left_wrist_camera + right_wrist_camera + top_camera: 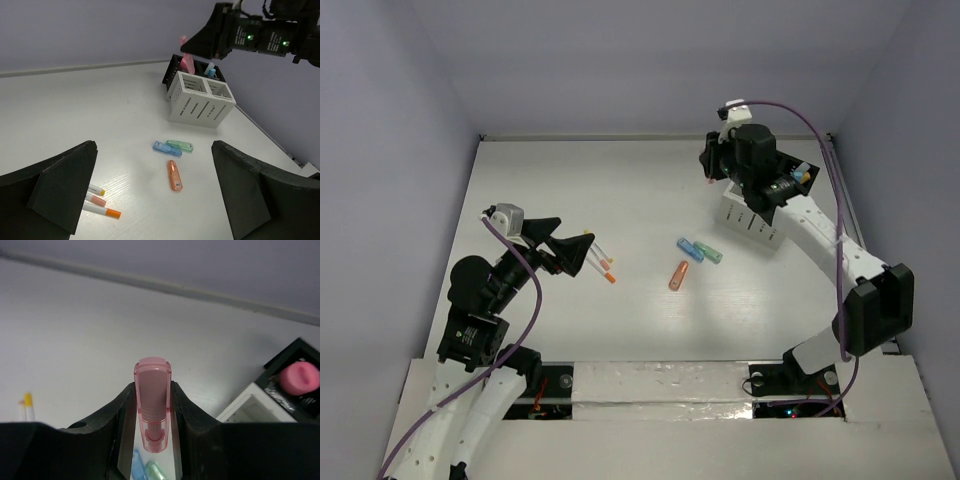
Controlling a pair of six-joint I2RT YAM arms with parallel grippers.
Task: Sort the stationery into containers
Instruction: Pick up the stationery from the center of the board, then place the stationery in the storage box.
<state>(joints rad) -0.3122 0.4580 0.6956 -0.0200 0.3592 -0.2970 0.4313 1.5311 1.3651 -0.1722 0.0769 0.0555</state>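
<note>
My right gripper moves down and to the right in the top view next, over the organizer's white section nearest the pink cylinder, since that section is empty.
My right gripper [152,390] is shut on a pink capsule-shaped piece [152,402], held upright in the air. In the left wrist view that piece [187,62] hangs over the black section [171,75] behind the white slatted organizer [200,105]. A stubby pink cylinder [299,378] stands in the black section. A blue piece [211,71] stands in a compartment. Blue [166,148], green [180,145] and orange [174,175] capsules lie on the table. Three white sticks [100,202] lie beside my left gripper [575,255], which is open and empty, its fingers [60,190] wide apart.
The organizer [750,222] stands at the back right of the white table, near the right wall. The right arm [830,235] reaches over it from the right. Walls close the table at the back and both sides.
</note>
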